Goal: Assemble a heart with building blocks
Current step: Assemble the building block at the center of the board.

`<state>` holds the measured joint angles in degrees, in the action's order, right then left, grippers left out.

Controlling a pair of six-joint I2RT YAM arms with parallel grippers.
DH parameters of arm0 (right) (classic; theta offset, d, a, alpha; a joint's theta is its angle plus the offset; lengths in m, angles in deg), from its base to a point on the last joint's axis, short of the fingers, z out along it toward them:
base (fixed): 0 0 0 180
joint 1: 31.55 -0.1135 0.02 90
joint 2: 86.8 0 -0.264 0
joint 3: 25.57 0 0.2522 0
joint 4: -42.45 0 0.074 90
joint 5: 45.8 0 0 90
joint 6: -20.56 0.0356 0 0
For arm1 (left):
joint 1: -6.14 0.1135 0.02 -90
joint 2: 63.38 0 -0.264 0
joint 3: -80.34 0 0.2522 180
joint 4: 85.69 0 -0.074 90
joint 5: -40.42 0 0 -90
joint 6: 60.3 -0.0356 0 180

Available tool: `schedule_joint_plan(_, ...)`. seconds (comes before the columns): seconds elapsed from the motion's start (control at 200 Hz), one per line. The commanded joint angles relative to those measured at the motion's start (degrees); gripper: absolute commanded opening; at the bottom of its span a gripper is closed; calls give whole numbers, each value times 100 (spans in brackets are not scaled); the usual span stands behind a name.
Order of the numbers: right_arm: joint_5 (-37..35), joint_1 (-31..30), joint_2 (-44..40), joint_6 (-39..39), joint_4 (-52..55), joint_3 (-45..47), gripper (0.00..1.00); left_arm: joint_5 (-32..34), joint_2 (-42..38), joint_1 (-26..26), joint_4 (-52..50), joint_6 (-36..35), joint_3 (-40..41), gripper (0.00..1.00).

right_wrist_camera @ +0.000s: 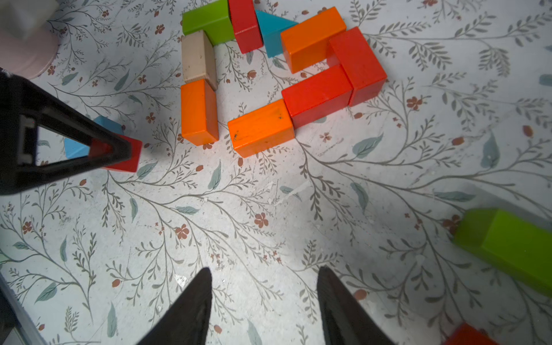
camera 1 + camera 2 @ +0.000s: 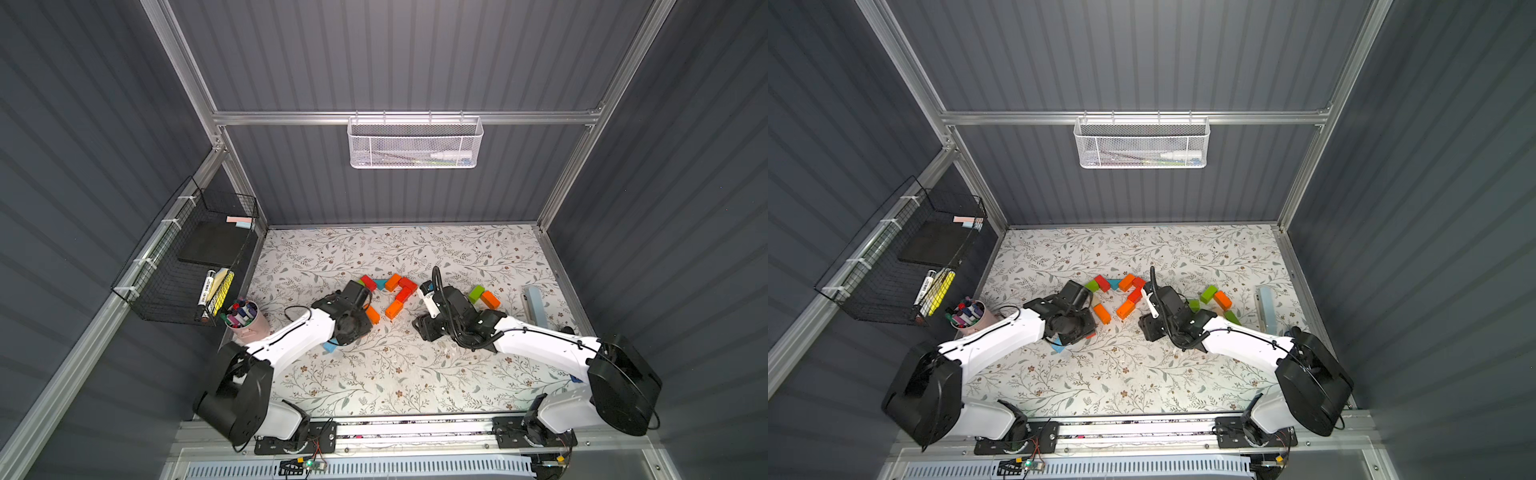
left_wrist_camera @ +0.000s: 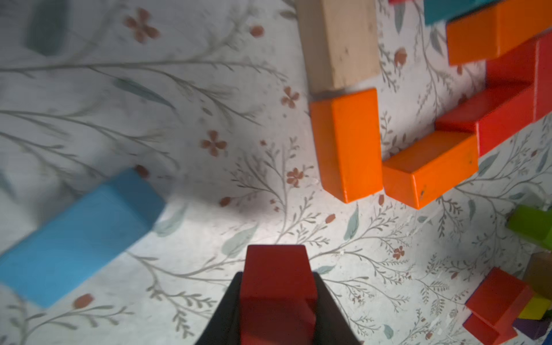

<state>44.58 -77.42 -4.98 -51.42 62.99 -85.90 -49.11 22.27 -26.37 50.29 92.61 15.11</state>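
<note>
The open gap at the orange bricks' near ends lies between my grippers. My left gripper will next move across there, lower the block and release it.
In the left wrist view my left gripper [image 3: 277, 277] is shut on a dark red block [image 3: 276, 268] held just above the floral mat. The right wrist view shows that block [image 1: 130, 155] beside a left finger [image 1: 74, 143]. Ahead lies a partial outline of building blocks: a tan brick [image 3: 340, 44] end to end with an orange brick [image 3: 348, 143], then orange [image 3: 430, 167] and red bricks [image 3: 493, 119]. A green brick [image 1: 209, 21], a red one [image 1: 245, 24] and a teal wedge [image 1: 271, 33] close its far side. My right gripper [image 1: 264, 274] stands open over bare mat.
A light blue brick [image 2: 330, 345] lies under the left arm. Loose green [image 2: 476, 293] and orange [image 2: 490, 300] blocks sit by the right arm. A pink cup of markers [image 2: 245, 318] stands at the mat's left edge, a pale blue bar [image 2: 536, 305] at its right.
</note>
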Motion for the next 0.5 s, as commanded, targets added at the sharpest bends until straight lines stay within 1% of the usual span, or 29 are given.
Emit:
schedule_joint_plan(0.0, 125, 21, -141, 165, -38, 116, 59, 96, 433, -290, 284, 359, -420, 22)
schedule_joint_plan(0.1, 112, 30, -234, 189, -20, 189, 59, 96, 809, -443, 416, 378, -665, 22)
schedule_joint_plan(0.215, 130, 35, -280, 231, -2, 234, 59, 101, 1103, -483, 515, 379, -832, 23)
schedule_joint_plan(0.275, 161, 38, -286, 252, -2, 258, 59, 93, 1213, -484, 555, 371, -897, 25)
schedule_joint_plan(0.36, 160, 38, -282, 276, -2, 288, 59, 137, 1346, -484, 543, 359, -962, 30)
schedule_joint_plan(0.495, 303, 34, -294, 316, 2, 323, 59, 129, 1478, -484, 626, 361, -986, 33)
